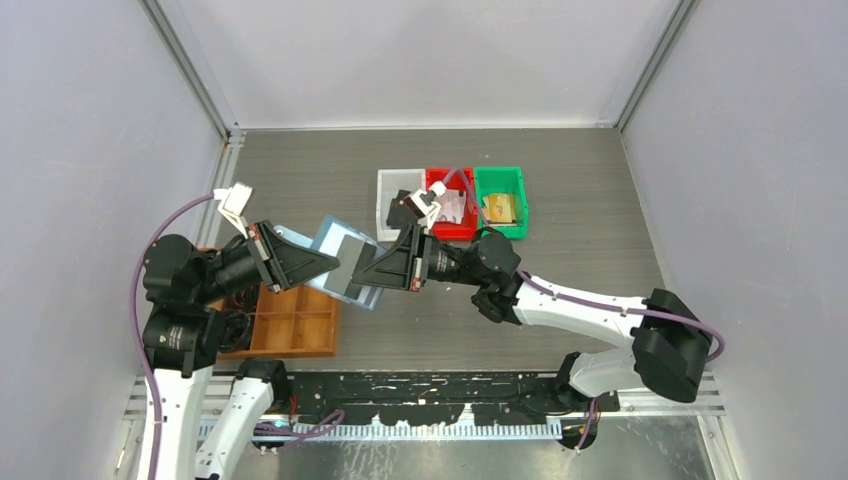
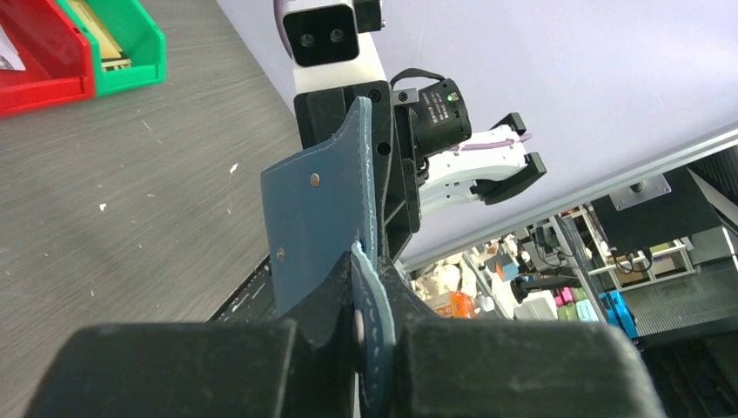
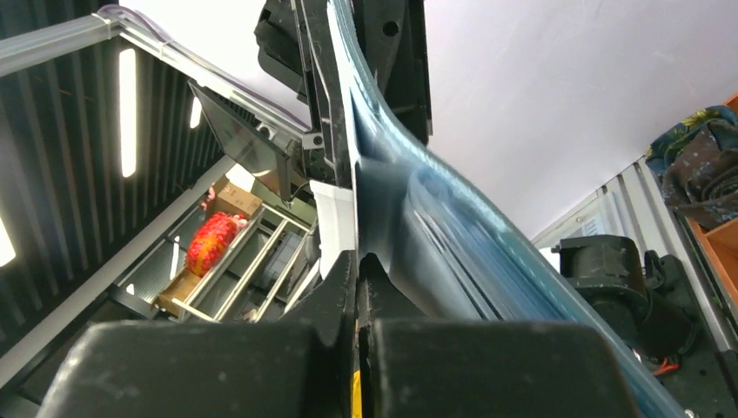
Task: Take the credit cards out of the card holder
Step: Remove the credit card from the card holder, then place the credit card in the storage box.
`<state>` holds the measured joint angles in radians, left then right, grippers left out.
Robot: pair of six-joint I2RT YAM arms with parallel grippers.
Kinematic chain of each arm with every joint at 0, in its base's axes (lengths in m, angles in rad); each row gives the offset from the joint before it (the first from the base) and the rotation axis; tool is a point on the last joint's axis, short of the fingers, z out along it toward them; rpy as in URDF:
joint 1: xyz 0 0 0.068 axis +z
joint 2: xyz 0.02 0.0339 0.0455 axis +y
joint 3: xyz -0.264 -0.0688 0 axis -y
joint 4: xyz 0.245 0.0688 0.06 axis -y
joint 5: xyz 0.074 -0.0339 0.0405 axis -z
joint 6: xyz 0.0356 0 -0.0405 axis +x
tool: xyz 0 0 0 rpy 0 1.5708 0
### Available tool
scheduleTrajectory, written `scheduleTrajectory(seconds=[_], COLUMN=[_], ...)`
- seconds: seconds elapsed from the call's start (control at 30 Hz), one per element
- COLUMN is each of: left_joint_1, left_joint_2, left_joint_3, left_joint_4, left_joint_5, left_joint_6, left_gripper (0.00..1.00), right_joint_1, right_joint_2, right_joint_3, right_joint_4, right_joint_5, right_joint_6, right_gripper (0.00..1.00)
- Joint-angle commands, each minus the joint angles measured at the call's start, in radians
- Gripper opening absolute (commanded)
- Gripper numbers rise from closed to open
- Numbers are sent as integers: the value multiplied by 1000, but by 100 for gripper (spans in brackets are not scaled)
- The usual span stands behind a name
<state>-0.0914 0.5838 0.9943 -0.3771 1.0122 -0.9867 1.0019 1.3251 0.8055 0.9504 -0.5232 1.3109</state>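
The right gripper carries the dark grey card (image 1: 350, 262) outward from the holder next, turns down over the white bin (image 1: 394, 207) and releases, since dark cards lie there.
The card holder (image 1: 328, 238), a teal-blue wallet with a paler inside, hangs open in the air between both arms, above the table's middle left. My left gripper (image 1: 333, 262) is shut on one of its flaps; the left wrist view shows the card holder (image 2: 318, 218) pinched edge-on between my left gripper's (image 2: 370, 326) jaws. My right gripper (image 1: 360, 274) faces it from the right and is shut on the edge of a dark grey credit card (image 1: 350, 262) lying against the holder's inside. In the right wrist view the card (image 3: 392, 209) rises from my right gripper (image 3: 357, 266), with the holder (image 3: 531, 261) behind.
A brown wooden compartment tray (image 1: 300, 322) lies at the near left under the left arm. A white bin (image 1: 393, 192), a red bin (image 1: 455, 228) and a green bin (image 1: 500, 180) stand side by side behind the right gripper. Grey walls enclose the table.
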Motion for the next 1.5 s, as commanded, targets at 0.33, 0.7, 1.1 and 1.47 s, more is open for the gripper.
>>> scheduleTrajectory(seconds=[0.33,0.7,1.1,1.47], left_joint_1=[2,2,2,2], left_joint_2=[1,-54,-88,-100], left_joint_3=[130,190,193,179], left_joint_4=[-120,-369,-356,-329], left_joint_5=[-70,-43,19,38], left_joint_6=[274,675,651,616], left_gripper=[0,0,0,0], right_joint_1=[-268,-456,-453,-417], right_joint_2=[-410,137,727,930], right_joint_3=[-113,568,1057,1230], right_joint_4=[-582,-1412,-1561,-1572], right_joint_5=[-71,83,290,312], right_joint_6=[-252,-794,-906,-895], right_gripper=[1,1,1,4])
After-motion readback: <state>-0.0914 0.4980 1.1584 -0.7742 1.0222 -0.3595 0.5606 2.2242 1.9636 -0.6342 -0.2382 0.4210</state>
